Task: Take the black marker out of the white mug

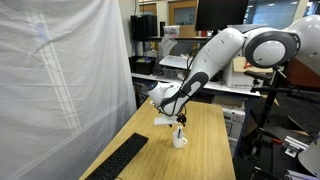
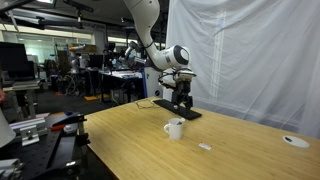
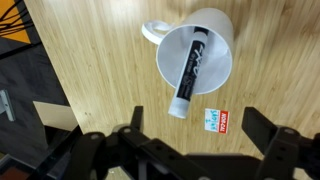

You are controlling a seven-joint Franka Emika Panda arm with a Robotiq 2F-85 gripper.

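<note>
My gripper will next move down until its open fingers straddle the black marker's end.
The white mug (image 3: 222,52) stands upright on the wooden table, handle toward the top left in the wrist view. The black marker (image 3: 192,65) leans inside it, its white end sticking out over the rim toward my gripper. My gripper (image 3: 200,130) is open and empty, its two fingers spread wide, hovering just above the mug and touching nothing. In both exterior views the gripper (image 1: 180,120) (image 2: 181,100) hangs over the mug (image 1: 180,140) (image 2: 174,129).
A long black keyboard (image 1: 120,160) lies on the table (image 1: 205,155); it also shows behind the gripper (image 2: 160,105). A small sticker (image 3: 216,121) lies next to the mug. A white disc (image 2: 295,141) sits near the table's far end. A white curtain (image 1: 60,70) hangs alongside.
</note>
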